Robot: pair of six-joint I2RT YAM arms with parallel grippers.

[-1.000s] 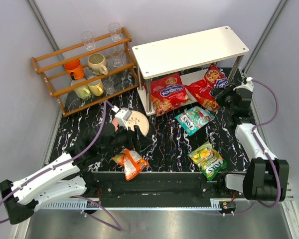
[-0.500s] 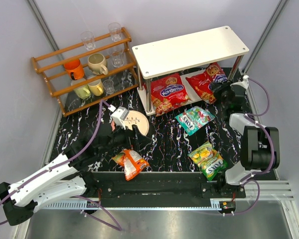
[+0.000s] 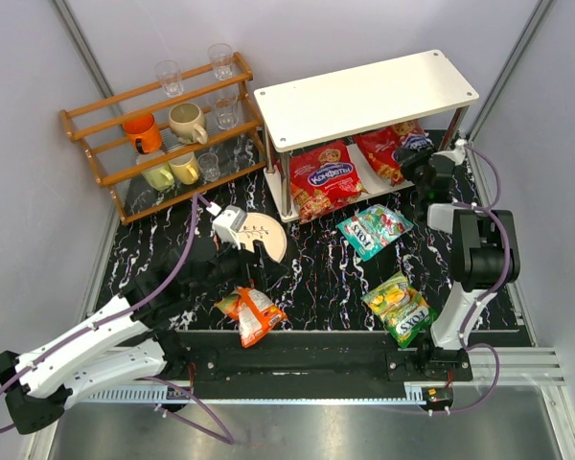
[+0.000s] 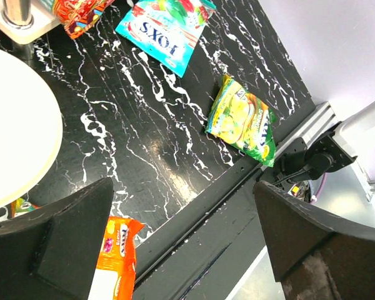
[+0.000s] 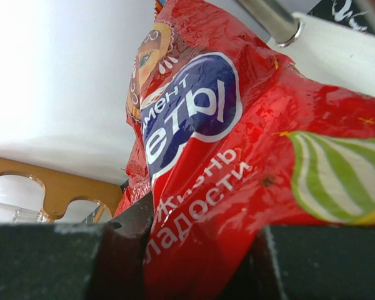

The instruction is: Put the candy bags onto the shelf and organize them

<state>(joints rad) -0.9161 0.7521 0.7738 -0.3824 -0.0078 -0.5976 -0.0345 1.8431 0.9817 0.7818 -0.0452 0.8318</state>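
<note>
I will move my right gripper to its left in the top view and release the second red bag, since the lower level's bare strip (image 3: 368, 178) there separates the red bags.
The white two-tier shelf (image 3: 364, 96) stands at the back right. One red candy bag (image 3: 323, 178) leans on the left of its lower tier. My right gripper (image 3: 417, 165) is shut on a second red bag (image 3: 388, 146), (image 5: 237, 156), holding it over the right of the lower tier (image 5: 344, 50). On the table lie the teal bag (image 3: 374, 230), (image 4: 165, 28), the yellow-green bag (image 3: 400, 307), (image 4: 242, 122) and the small orange bag (image 3: 251, 313), (image 4: 112, 262). My left gripper (image 3: 247, 264), (image 4: 187, 250) hangs open just above the orange bag, holding nothing.
A wooden rack (image 3: 163, 134) with cups and glasses stands at the back left. A cream round disc (image 3: 266, 235), (image 4: 12, 137) lies beside my left gripper. The black frame rail (image 3: 316, 345) runs along the near table edge.
My right gripper has carried the red bag back and left, in under the shelf's top board. My left gripper's jaws have stayed open as they were and it has shifted slightly.
</note>
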